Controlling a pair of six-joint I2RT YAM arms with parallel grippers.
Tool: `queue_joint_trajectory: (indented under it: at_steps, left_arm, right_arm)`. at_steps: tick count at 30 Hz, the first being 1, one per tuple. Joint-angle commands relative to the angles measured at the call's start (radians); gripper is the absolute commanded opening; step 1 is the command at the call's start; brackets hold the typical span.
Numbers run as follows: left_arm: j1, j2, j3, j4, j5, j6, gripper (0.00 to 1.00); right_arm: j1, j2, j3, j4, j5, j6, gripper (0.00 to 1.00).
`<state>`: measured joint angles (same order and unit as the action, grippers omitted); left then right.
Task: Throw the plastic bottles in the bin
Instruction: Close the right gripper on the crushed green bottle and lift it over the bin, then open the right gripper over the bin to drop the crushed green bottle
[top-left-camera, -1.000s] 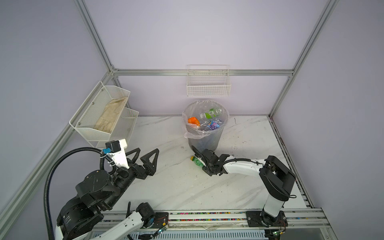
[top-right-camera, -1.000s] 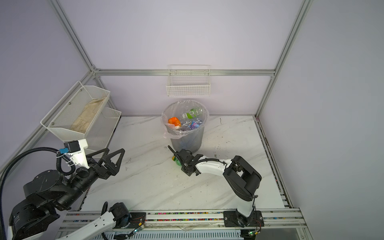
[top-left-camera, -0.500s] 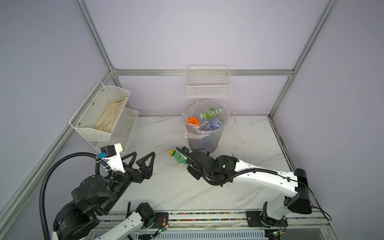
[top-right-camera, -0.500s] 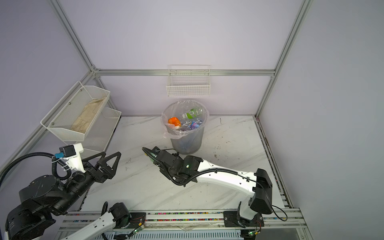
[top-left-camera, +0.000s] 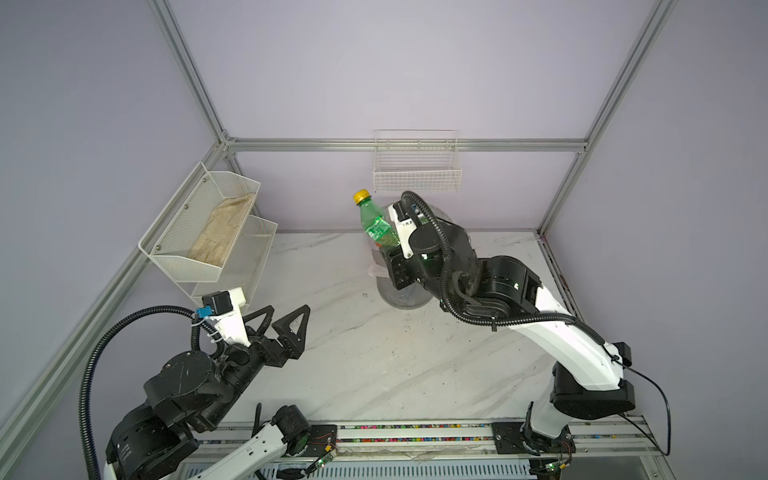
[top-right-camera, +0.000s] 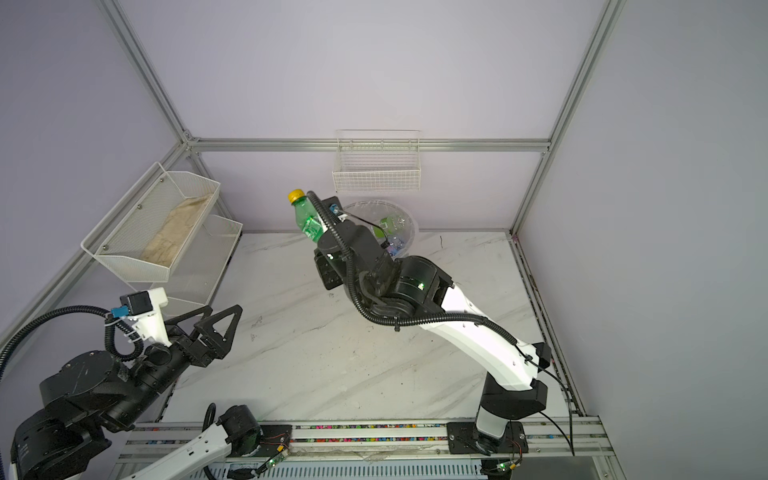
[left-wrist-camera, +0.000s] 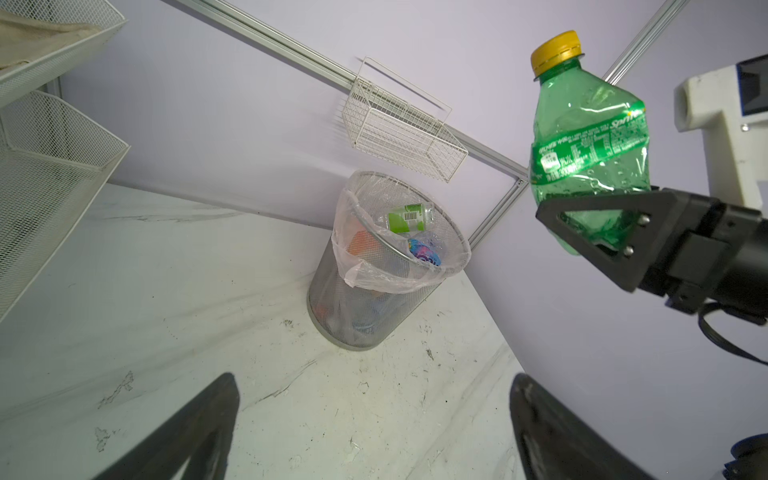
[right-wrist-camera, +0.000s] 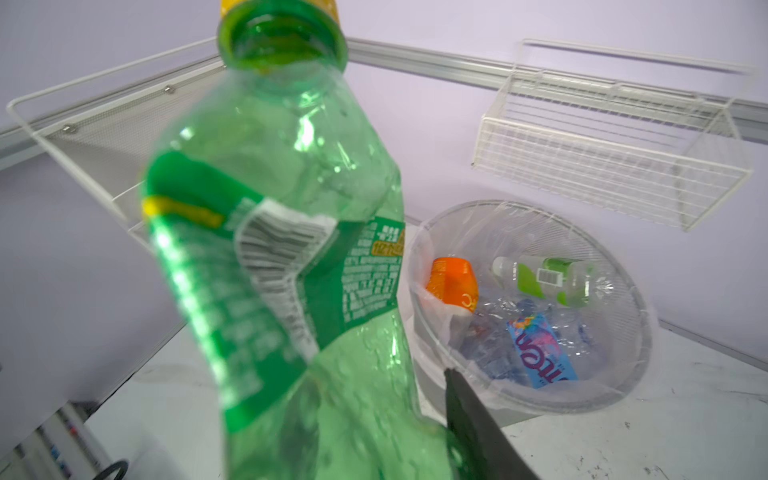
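Observation:
The green bottle still hangs beside the bin's rim. I will move my right gripper outward and a little lower, over the bin's opening (top-right-camera: 392, 229) (right-wrist-camera: 532, 312), and release the bottle from above.
A crumpled green plastic bottle (top-left-camera: 376, 226) with a yellow cap stands upright in the air, my right gripper (left-wrist-camera: 573, 224) shut on its lower body. It hangs by the left side of the bin's rim, above the table, in both top views (top-right-camera: 309, 222). The bin (left-wrist-camera: 353, 307) is a grey mesh wastebasket with a clear bag. It holds several bottles: an orange one (right-wrist-camera: 453, 286), a clear green-labelled one (right-wrist-camera: 544, 276) and a blue-labelled one (right-wrist-camera: 540, 353). My left gripper (top-left-camera: 289, 309) hovers open and empty over the table's left side, pointing toward the bin.
A white wire basket (top-left-camera: 415, 178) hangs on the back wall just above the bin. A two-tier white mesh rack (top-left-camera: 208, 232) with a beige cloth in it juts out at the left. Aluminium frame posts stand at the back corners.
My right arm has lifted the green bottle from the table at the bin's foot, swung left, then raised it to the bin's rim. The left gripper stays open, shifted slightly.

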<state>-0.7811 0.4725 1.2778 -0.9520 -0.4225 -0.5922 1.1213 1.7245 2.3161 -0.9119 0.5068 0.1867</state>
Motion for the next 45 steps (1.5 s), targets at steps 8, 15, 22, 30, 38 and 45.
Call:
queue_joint_trajectory:
  at_steps: [8,15,22,30,38,45]
  left_arm:
    - [-0.003,0.028,-0.021,0.001,0.021,-0.013,1.0]
    - [-0.003,0.034,-0.023,-0.022,0.025,-0.009,1.0]
    - [-0.004,0.039,-0.018,-0.03,0.011,-0.004,1.0]
    - [-0.003,0.075,-0.018,-0.027,-0.012,0.009,1.0]
    - [-0.002,0.136,-0.042,0.028,-0.113,0.082,1.0]
    - [-0.003,0.216,-0.092,0.083,-0.183,0.2,1.0]
  right_arm:
    - [-0.271,0.169,0.029,-0.072,-0.212,0.012,0.14]
    - [-0.307,0.235,0.104,-0.156,-0.223,0.034,0.97]
    - [-0.308,0.092,-0.007,-0.095,-0.191,0.031,0.98]
    - [-0.307,-0.133,-0.295,0.082,-0.191,0.015,0.98]
    - [-0.308,-0.346,-0.584,0.266,-0.084,-0.022,0.98]
    - [-0.307,-0.614,-0.912,0.505,0.021,-0.051,0.97]
